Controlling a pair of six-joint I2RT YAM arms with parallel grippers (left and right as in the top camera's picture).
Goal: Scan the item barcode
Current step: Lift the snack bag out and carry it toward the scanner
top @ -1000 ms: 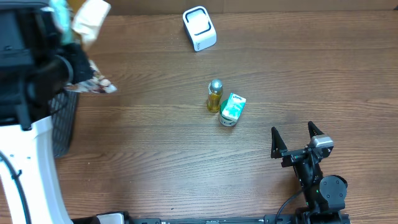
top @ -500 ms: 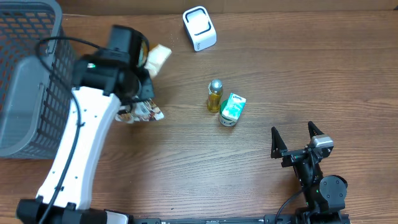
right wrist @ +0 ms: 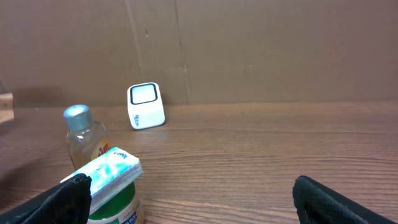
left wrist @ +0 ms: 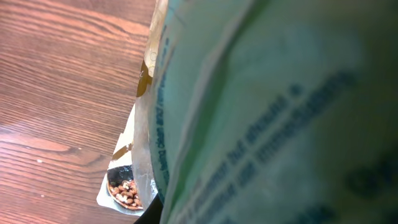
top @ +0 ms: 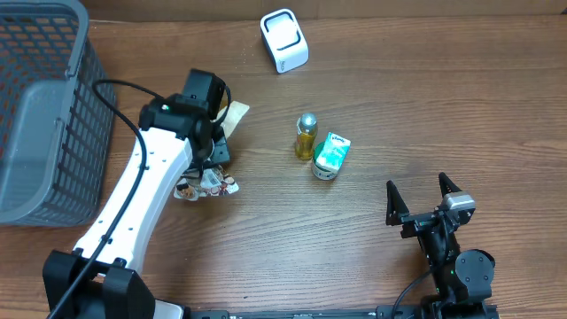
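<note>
I need to lower the snack pouch (top: 205, 184) toward the small bottle with my left gripper next and lay it on the tabletop short of the bottle, where the wood is empty.
My left gripper (top: 218, 149) is shut on a snack pouch (top: 205, 184) and holds it over the table left of centre. The pouch's nut-printed end hangs toward the front, and its pale end (top: 236, 112) points toward the back. In the left wrist view a separate green packet, held with the pouch (left wrist: 261, 112), fills most of the picture as blurred pale green print. The pouch's nut picture (left wrist: 124, 188) shows at the bottom, and the fingers are hidden behind the green packet. The white barcode scanner (top: 283, 40) stands at the back, apart from the pouch. It also shows in the right wrist view as the scanner (right wrist: 146, 106). My right gripper (top: 423, 190) rests open at the front right, holding nothing.
A small bottle of yellow liquid (top: 306, 136) and a green tub with a teal packet on top (top: 331, 156) stand together mid-table. The right wrist view shows the same bottle (right wrist: 84, 140) and tub (right wrist: 109, 180). A grey mesh basket (top: 44, 106) fills the far left.
The left arm has swung from over the basket toward the table's middle, carrying the pouch right and forward. The right arm has stayed still.
</note>
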